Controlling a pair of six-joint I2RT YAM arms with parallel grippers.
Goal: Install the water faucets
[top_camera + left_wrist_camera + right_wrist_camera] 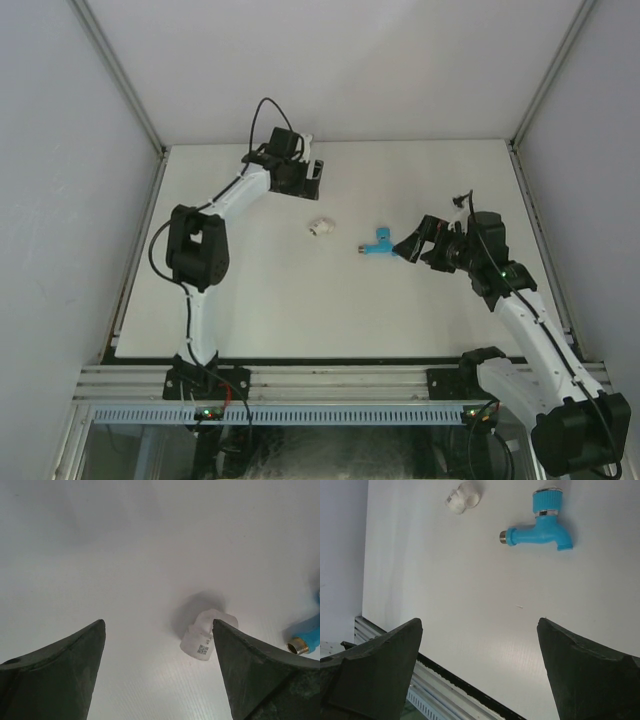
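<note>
The pipe fitting's code-marked end [317, 228] lies below my right gripper and to its left in the top view, so I will cross over the faucet [376, 243] and lower around that end.
The blue water faucet [376, 243] lies on its side near the middle of the white table; the right wrist view shows it whole [542, 530], and its brass-coloured threaded end [298, 645] shows at the right edge of the left wrist view. A white pipe fitting [320, 227] lies to its left, also seen in the left wrist view [206, 637] and in the right wrist view [463, 497]. My left gripper [318, 172] is open and empty, at the back, above the fitting. My right gripper [412, 245] is open and empty, just right of the faucet.
The white table [300, 310] is walled by pale panels on three sides. A black strip and an aluminium rail [340, 380] run along its near edge, also seen in the right wrist view [450, 680].
</note>
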